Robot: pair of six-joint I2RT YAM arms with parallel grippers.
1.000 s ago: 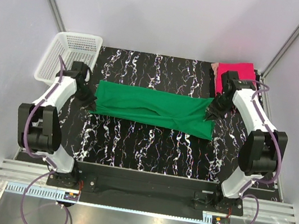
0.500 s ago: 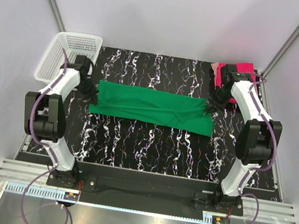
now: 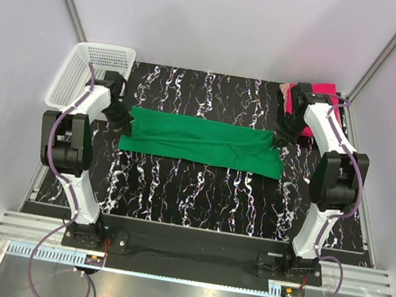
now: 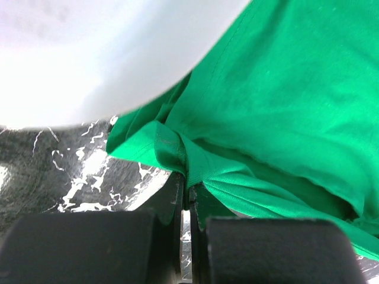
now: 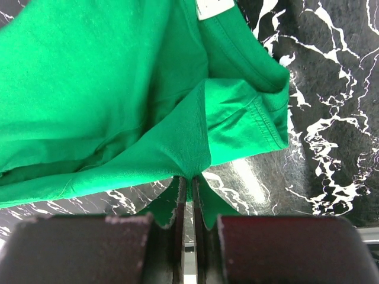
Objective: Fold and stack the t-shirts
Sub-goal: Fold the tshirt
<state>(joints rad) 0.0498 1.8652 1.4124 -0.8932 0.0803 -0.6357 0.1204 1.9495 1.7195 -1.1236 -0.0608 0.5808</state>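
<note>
This layer stops short of the green t-shirt's far edge (image 3: 146,112). My left gripper will next move the pinched cloth outward toward that edge and let it go.
The green t-shirt (image 3: 203,142) is stretched into a long band across the black marbled table, held at both ends. My left gripper (image 3: 123,119) is shut on its left edge; in the left wrist view the cloth (image 4: 284,106) bunches between the fingers of that gripper (image 4: 188,188). My right gripper (image 3: 284,139) is shut on the right edge, where the fabric (image 5: 118,94) pinches into the gripper (image 5: 190,178) and a white neck label (image 5: 214,8) shows. The pink t-shirt (image 3: 320,90) lies at the back right corner, partly hidden behind the right arm.
A white mesh basket (image 3: 93,75) stands on the table's back left corner, close to the left arm. White walls and metal frame posts close in the back and sides. The marbled table (image 3: 198,194) stretches in front of the green shirt.
Both grippers have carried the shirt's ends toward the back of the table, and the green band has moved back with them and drawn flatter.
</note>
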